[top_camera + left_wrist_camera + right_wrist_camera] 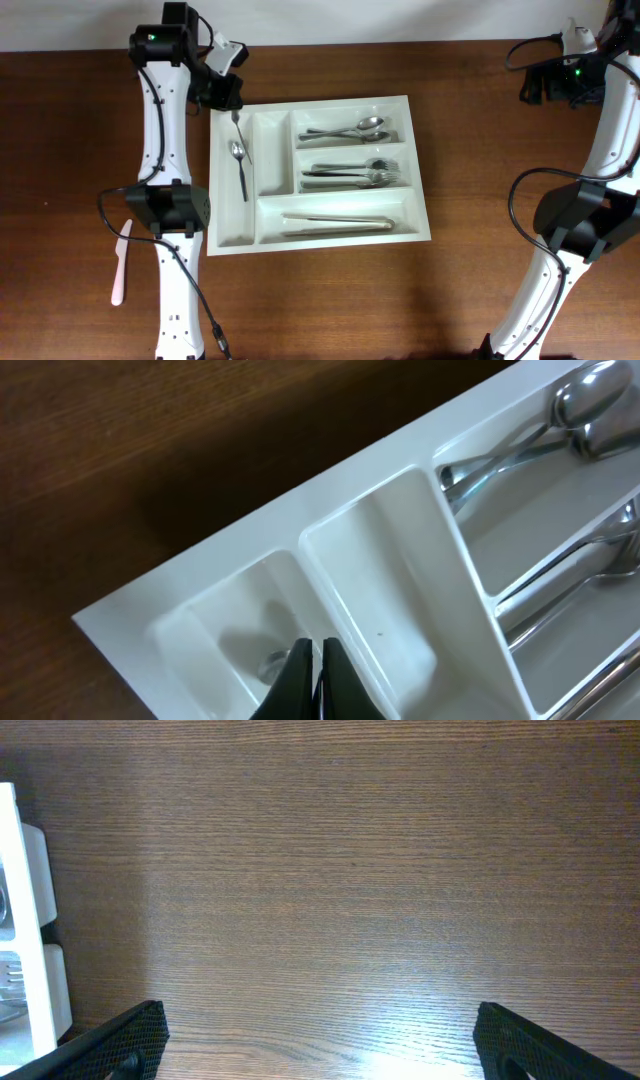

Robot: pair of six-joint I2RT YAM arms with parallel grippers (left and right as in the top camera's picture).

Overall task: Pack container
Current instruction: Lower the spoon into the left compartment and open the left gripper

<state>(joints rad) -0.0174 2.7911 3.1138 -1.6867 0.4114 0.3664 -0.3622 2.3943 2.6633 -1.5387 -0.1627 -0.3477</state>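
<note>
My left gripper holds the spoon and should next go down and back into the narrow tray section (pixel 226 143) (pixel 237 658) beneath it to release it, because another spoon already lies there.
The white cutlery tray (pixel 420 170) lies mid-table. My left gripper (pixel 226 92) hangs over the far end of its leftmost narrow compartment. In the left wrist view the fingers (pixel 313 660) are pressed together, seemingly on the thin handle of a spoon (pixel 241 135) that slants down into that compartment. Another spoon (pixel 240 165) lies there. The tray also shows in the left wrist view (pixel 380 480). My right gripper (pixel 537 85) is wide open and empty (pixel 320 1040) over bare wood, right of the tray.
Spoons (pixel 345 130) fill the top long compartment, forks (pixel 355 172) the middle one, and metal table knives (pixel 335 225) the bottom one. A pale pink plastic knife (pixel 120 262) lies on the table left of the left arm. The tray's right edge (pixel 30 920) shows in the right wrist view.
</note>
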